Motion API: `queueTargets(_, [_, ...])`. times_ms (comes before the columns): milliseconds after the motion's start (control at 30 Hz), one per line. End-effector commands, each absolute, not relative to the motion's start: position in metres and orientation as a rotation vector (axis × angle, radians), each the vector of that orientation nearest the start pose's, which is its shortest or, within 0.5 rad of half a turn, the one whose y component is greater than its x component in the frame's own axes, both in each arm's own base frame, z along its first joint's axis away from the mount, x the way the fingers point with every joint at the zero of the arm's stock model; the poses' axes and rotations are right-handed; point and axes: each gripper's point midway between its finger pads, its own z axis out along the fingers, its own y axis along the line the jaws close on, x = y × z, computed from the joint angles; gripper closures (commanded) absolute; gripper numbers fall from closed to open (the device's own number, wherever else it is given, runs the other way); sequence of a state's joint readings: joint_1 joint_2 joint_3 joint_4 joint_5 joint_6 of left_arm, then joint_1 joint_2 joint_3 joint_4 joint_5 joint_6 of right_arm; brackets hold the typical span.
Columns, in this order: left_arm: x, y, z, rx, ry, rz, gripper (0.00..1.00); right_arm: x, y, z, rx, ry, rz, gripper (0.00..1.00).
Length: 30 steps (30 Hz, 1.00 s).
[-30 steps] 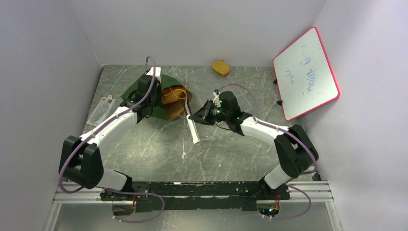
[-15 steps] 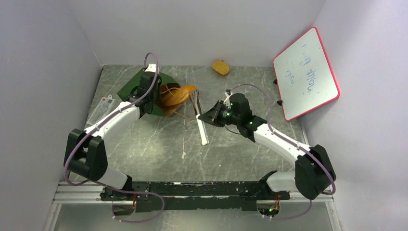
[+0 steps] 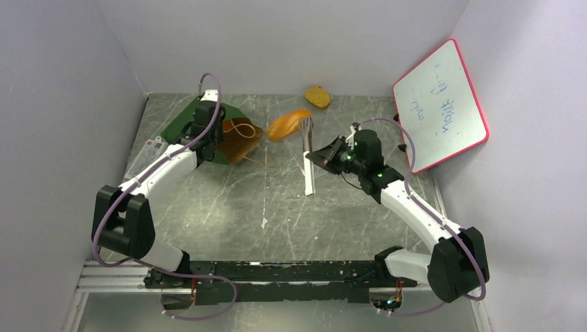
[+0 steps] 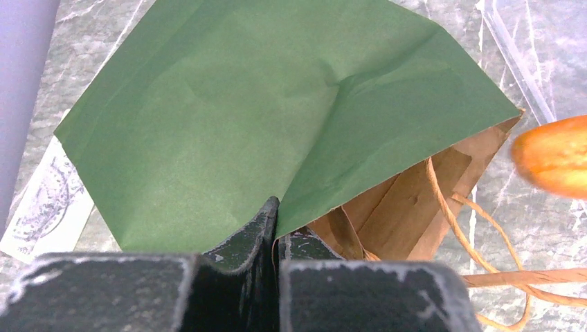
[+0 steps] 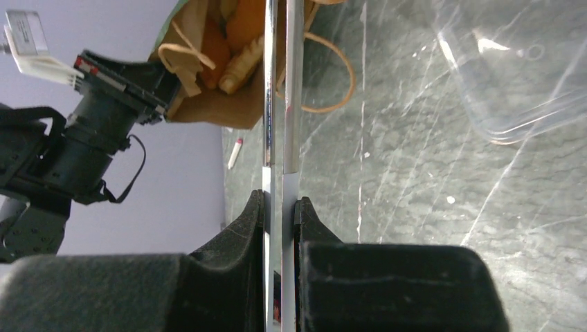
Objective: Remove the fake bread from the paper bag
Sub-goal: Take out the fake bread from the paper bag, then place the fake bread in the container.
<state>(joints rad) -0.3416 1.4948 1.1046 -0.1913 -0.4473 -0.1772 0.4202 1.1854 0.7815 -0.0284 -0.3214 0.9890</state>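
The right gripper moves outward and down toward the brown speckled slice next, then opens the tweezers to let go of the bread, because the long orange bread hangs clear of the bag.
The dark green paper bag lies on its side at the back left, its brown mouth facing right. My left gripper is shut on the bag's top edge. My right gripper is shut on long silver tweezers. The tweezers' tips hold a long orange bread in the air, right of the bag and clear of it. That bread shows at the right edge of the left wrist view. In the right wrist view, other orange and tan breads lie in the bag's mouth. A brown speckled slice lies by the back wall.
A red-framed whiteboard leans on the right wall. A clear plastic packet lies by the left wall. The bag's cord handles trail on the table. A small white scrap lies mid-table. Clear plastic shows in the right wrist view.
My right gripper has drawn back to the right with the tweezers, carrying the long orange bread out of the bag's mouth. My left gripper has shifted the bag slightly back.
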Motion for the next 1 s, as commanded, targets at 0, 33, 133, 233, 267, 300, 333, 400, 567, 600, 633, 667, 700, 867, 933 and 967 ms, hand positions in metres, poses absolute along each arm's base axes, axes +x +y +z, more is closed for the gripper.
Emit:
queueTargets(0, [0.424, -0.067, 0.179, -0.119, 2.084, 0.197, 0.93, 0.319, 0.222, 0.234, 0.408, 2.043, 1.209, 1.00])
queueTargets(33, [0.424, -0.067, 0.179, -0.119, 2.084, 0.196, 0.93, 0.323, 0.221, 0.238, 0.413, 2.030, 1.212, 1.00])
queueTargets(133, [0.424, -0.065, 0.179, -0.117, 2.084, 0.195, 0.93, 0.337, 0.217, 0.244, 0.426, 2.007, 1.213, 1.00])
queueTargets(233, [0.424, -0.066, 0.181, -0.112, 2.081, 0.185, 0.93, 0.352, 0.218, 0.250, 0.435, 1.982, 1.234, 1.00])
queueTargets(267, [0.424, -0.066, 0.181, -0.112, 2.081, 0.183, 0.93, 0.356, 0.219, 0.251, 0.436, 1.977, 1.242, 1.00])
queueTargets(300, [0.424, -0.066, 0.180, -0.112, 2.082, 0.184, 0.93, 0.360, 0.220, 0.253, 0.438, 1.971, 1.250, 1.00])
queueTargets(333, [0.424, -0.066, 0.180, -0.111, 2.082, 0.181, 0.93, 0.365, 0.221, 0.254, 0.442, 1.966, 1.258, 1.00])
queueTargets(400, [0.424, -0.067, 0.182, -0.110, 2.079, 0.176, 0.93, 0.374, 0.223, 0.257, 0.450, 1.948, 1.275, 1.00])
queueTargets(567, [0.424, -0.068, 0.185, -0.105, 2.074, 0.163, 0.93, 0.399, 0.228, 0.259, 0.489, 1.901, 1.325, 1.00])
queueTargets(600, [0.424, -0.068, 0.185, -0.105, 2.073, 0.162, 0.93, 0.405, 0.229, 0.256, 0.501, 1.897, 1.329, 1.00])
queueTargets(633, [0.424, -0.069, 0.186, -0.104, 2.072, 0.158, 0.93, 0.409, 0.230, 0.253, 0.512, 1.895, 1.336, 1.00])
queueTargets(667, [0.424, -0.069, 0.187, -0.103, 2.069, 0.156, 0.93, 0.413, 0.231, 0.247, 0.530, 1.895, 1.344, 1.00])
queueTargets(700, [0.424, -0.069, 0.188, -0.102, 2.068, 0.154, 0.93, 0.418, 0.232, 0.240, 0.550, 1.895, 1.353, 1.00])
queueTargets(867, [0.423, -0.071, 0.189, -0.101, 2.059, 0.137, 0.93, 0.432, 0.236, 0.211, 0.620, 1.871, 1.405, 1.00])
queueTargets(933, [0.423, -0.071, 0.190, -0.100, 2.058, 0.135, 0.93, 0.436, 0.234, 0.196, 0.647, 1.879, 1.396, 1.00])
queueTargets(967, [0.423, -0.071, 0.190, -0.101, 2.057, 0.134, 0.93, 0.436, 0.234, 0.190, 0.658, 1.883, 1.394, 1.00])
